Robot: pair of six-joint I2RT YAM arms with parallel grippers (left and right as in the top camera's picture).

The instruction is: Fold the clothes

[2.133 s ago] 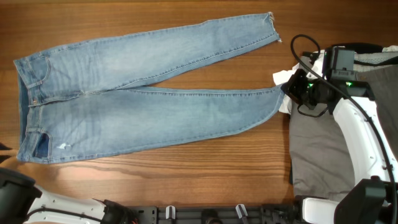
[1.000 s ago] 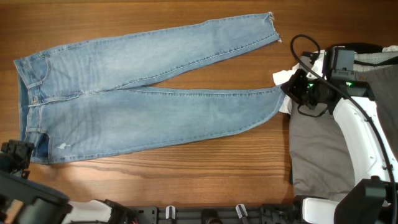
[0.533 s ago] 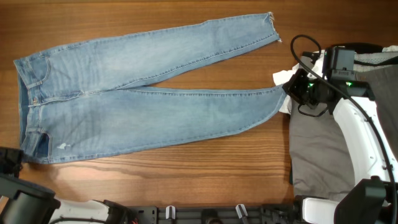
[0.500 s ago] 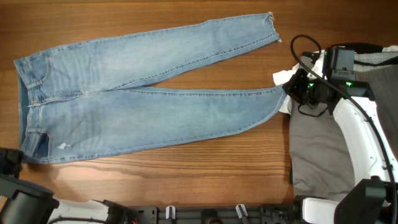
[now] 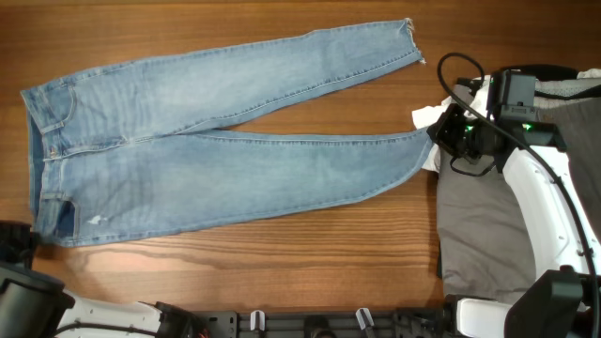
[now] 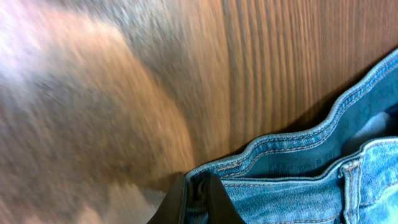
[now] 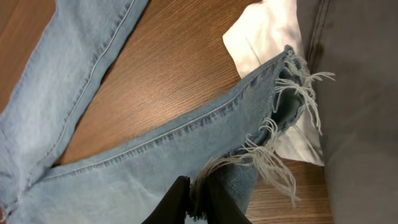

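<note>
The far leg's frayed hem [image 5: 411,44] is outward of my right gripper, so next I should lift the gripper up and outward, then let go while still above that hem so the near leg's end drops onto it.
Light-blue denim jeans [image 5: 216,141] lie spread flat across the table, waist at the left, legs running right, with a small white rip [image 5: 94,222] near the front left. My left gripper [image 6: 197,200] is shut on the waistband corner [image 6: 280,155] at the table's front left [image 5: 23,239]. My right gripper [image 7: 200,202] is shut on the frayed hem [image 7: 273,137] of the near leg, at the right [image 5: 441,131]. Grey trousers [image 5: 484,225] and a white garment [image 5: 427,117] lie under and beside that hem.
The far leg's frayed hem [image 5: 408,38] lies at the back, right of middle. The right arm's white link [image 5: 554,207] rests over the grey trousers. A dark rail [image 5: 310,324] runs along the table's front edge. Bare wood [image 5: 282,253] lies in front of the jeans.
The left gripper came in at the front left corner and closed on the waistband, shifting slightly left. The right arm and the jeans have stayed put.
</note>
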